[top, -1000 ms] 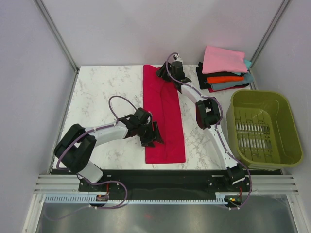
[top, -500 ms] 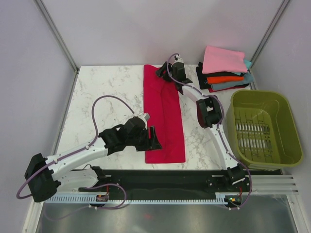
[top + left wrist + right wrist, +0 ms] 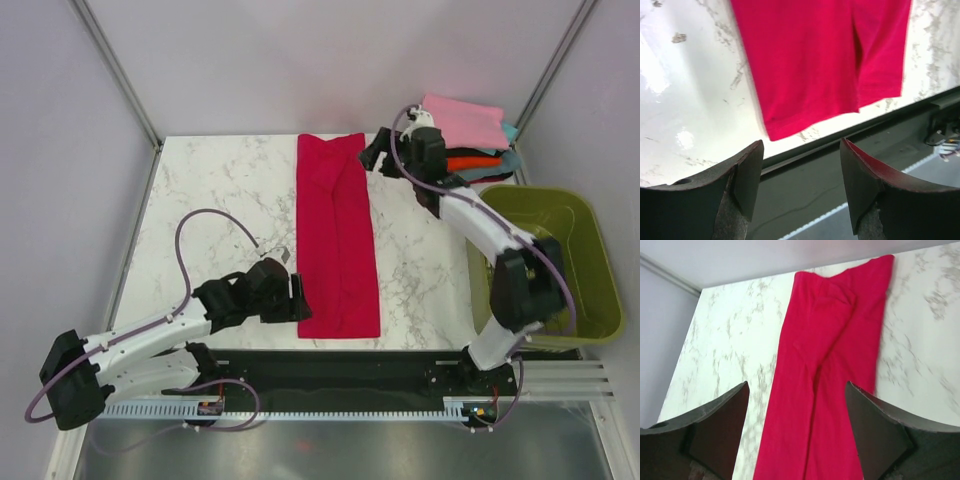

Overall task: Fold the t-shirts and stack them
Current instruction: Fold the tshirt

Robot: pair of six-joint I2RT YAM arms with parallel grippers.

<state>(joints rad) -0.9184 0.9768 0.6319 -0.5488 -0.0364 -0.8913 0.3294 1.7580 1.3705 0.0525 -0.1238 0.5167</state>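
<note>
The right gripper will next move back along the folded t-shirt and down onto the t-shirt's free near corner on the basket side, because the left gripper is at the other near corner.
The crimson-red t-shirt (image 3: 337, 235) lies folded into a long narrow strip down the middle of the table; it also shows in the left wrist view (image 3: 825, 55) and the right wrist view (image 3: 827, 370). My left gripper (image 3: 298, 300) is open and empty, beside the strip's near left corner, not touching it. My right gripper (image 3: 375, 152) is open and empty, just right of the strip's far end. A stack of folded shirts stands at the back right: pink (image 3: 460, 120) on top, orange (image 3: 470, 161) and black under it, teal-grey (image 3: 508, 162) at the edges.
An olive-green plastic basket (image 3: 545, 262) stands at the right edge, with my right arm passing over its left rim. The black base rail (image 3: 330, 368) runs along the near edge of the white marble table (image 3: 210, 190).
My right gripper has let go of the strip's far end and swung right towards the stack. My left gripper has drawn back to the left, off the strip's near corner.
</note>
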